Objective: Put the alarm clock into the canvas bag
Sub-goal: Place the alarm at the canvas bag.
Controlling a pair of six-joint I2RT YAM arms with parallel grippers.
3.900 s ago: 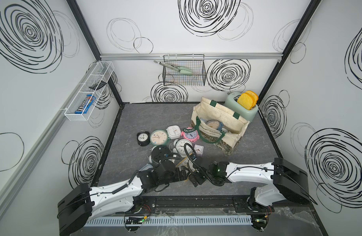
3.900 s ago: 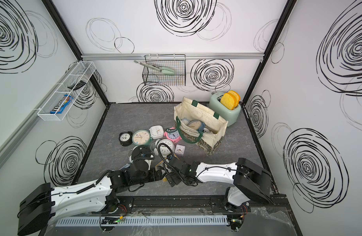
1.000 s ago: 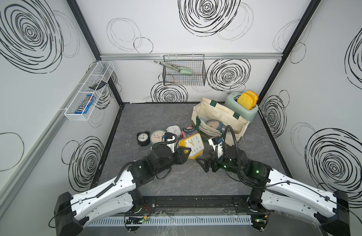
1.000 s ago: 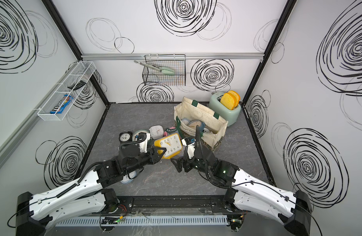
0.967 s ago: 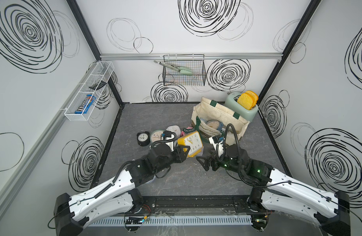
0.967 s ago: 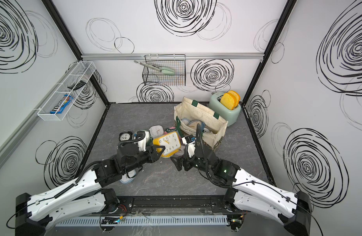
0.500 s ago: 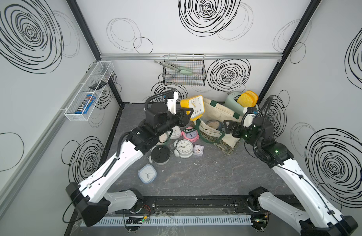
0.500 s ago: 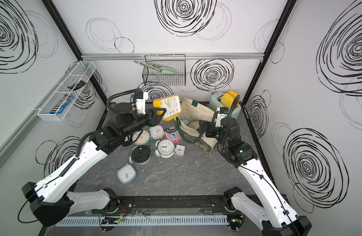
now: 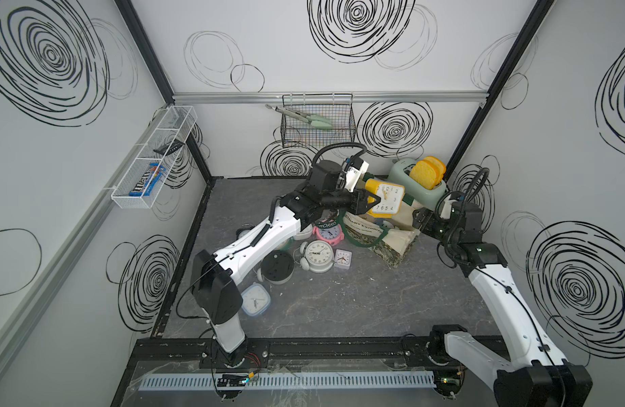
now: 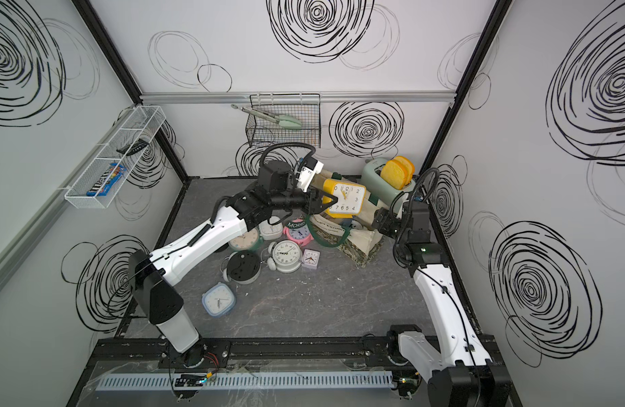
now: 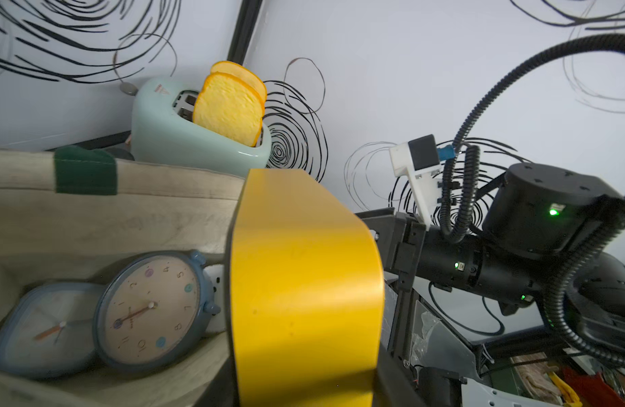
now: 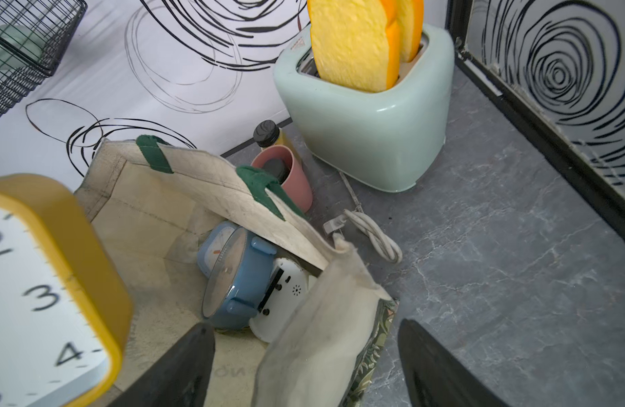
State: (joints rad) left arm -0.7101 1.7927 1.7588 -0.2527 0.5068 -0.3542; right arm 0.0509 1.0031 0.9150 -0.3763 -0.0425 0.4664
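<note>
I should tilt my left gripper downward, lower it into the bag's opening (image 9: 399,219) (image 11: 207,295) and release the yellow clock, as it still hangs above the bag's rim.
A yellow square alarm clock (image 9: 386,201) (image 10: 346,199) hangs over the open mouth of the cream canvas bag (image 9: 363,229) (image 10: 330,225), face to the front. My left gripper (image 9: 369,202) (image 10: 326,201) is shut on its yellow side (image 11: 304,282). My right gripper (image 9: 418,222) (image 12: 304,327) is open at the bag's right end. It straddles the end wall (image 12: 314,334), one finger inside and one outside, touching nothing. A blue round clock (image 12: 233,278), a blue square one and a white one (image 12: 286,292) lie inside the bag.
A mint toaster (image 9: 416,186) with toast stands behind the bag, beside a pink cup (image 12: 286,176) and a loose cord (image 12: 370,229). Several clocks (image 9: 318,255) lie left of the bag. A wire basket (image 9: 318,127) hangs on the back wall.
Both arms rose from the table's front to the back. The left one carried the yellow clock up and then rightward over the bag. The right gripper came to the bag's right end.
</note>
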